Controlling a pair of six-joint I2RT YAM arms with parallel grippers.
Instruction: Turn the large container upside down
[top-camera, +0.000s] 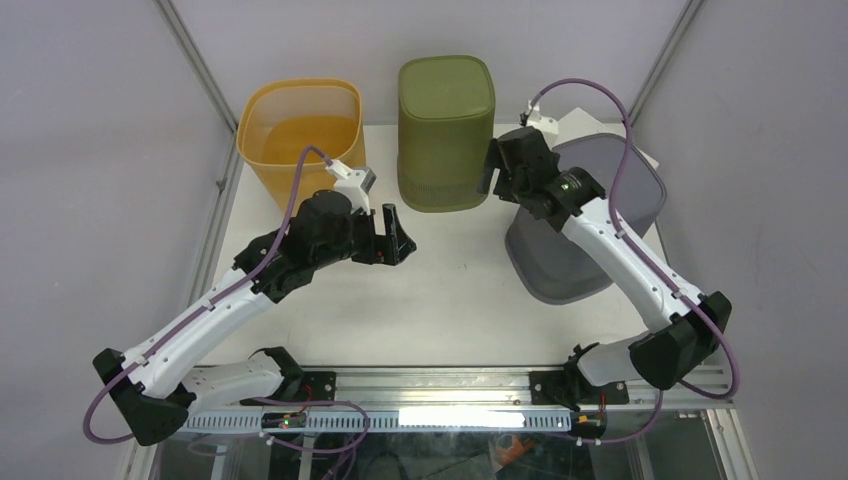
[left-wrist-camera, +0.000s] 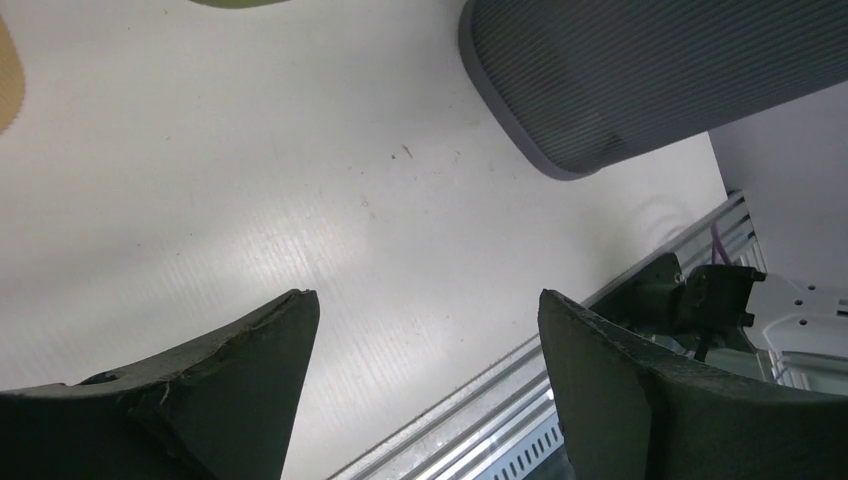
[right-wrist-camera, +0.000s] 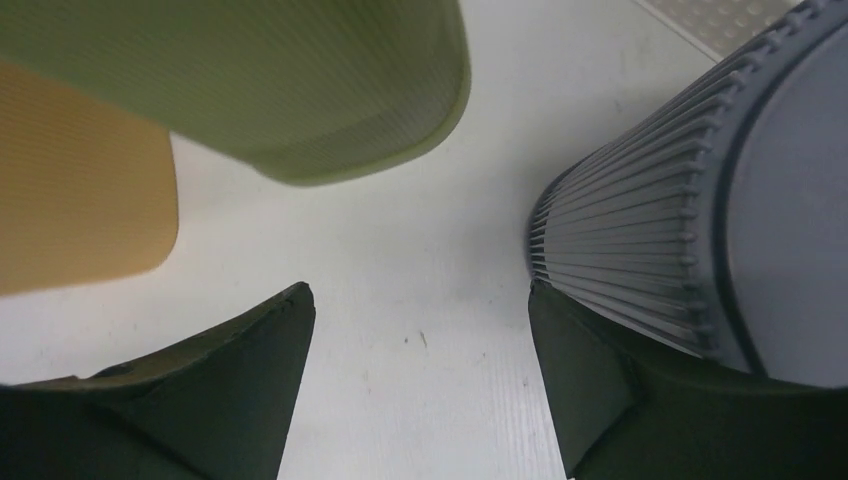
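My left gripper is going to move up onto that container's rim (top-camera: 361, 122), which is outward and to the gripper's left in the top view, because the orange container stands with its open end up.
The large grey ribbed container (top-camera: 585, 215) stands at the right of the table with its wider end down; my right arm crosses over it. It also shows in the left wrist view (left-wrist-camera: 650, 80) and the right wrist view (right-wrist-camera: 650, 220). My right gripper (top-camera: 492, 178) is open and empty, between the grey container and the green container (top-camera: 445, 135). In the right wrist view the gripper (right-wrist-camera: 420, 288) has its right fingertip (right-wrist-camera: 560, 330) right beside the grey ribbed wall. My left gripper (top-camera: 398, 235) (left-wrist-camera: 427, 295) is open and empty over the white table (top-camera: 450, 290).
An orange container (top-camera: 300, 135) stands open-end up at the back left, also in the right wrist view (right-wrist-camera: 80, 190). The green container (right-wrist-camera: 260, 80) stands at the back middle with a closed end up. An aluminium rail (top-camera: 440, 385) runs along the near edge.
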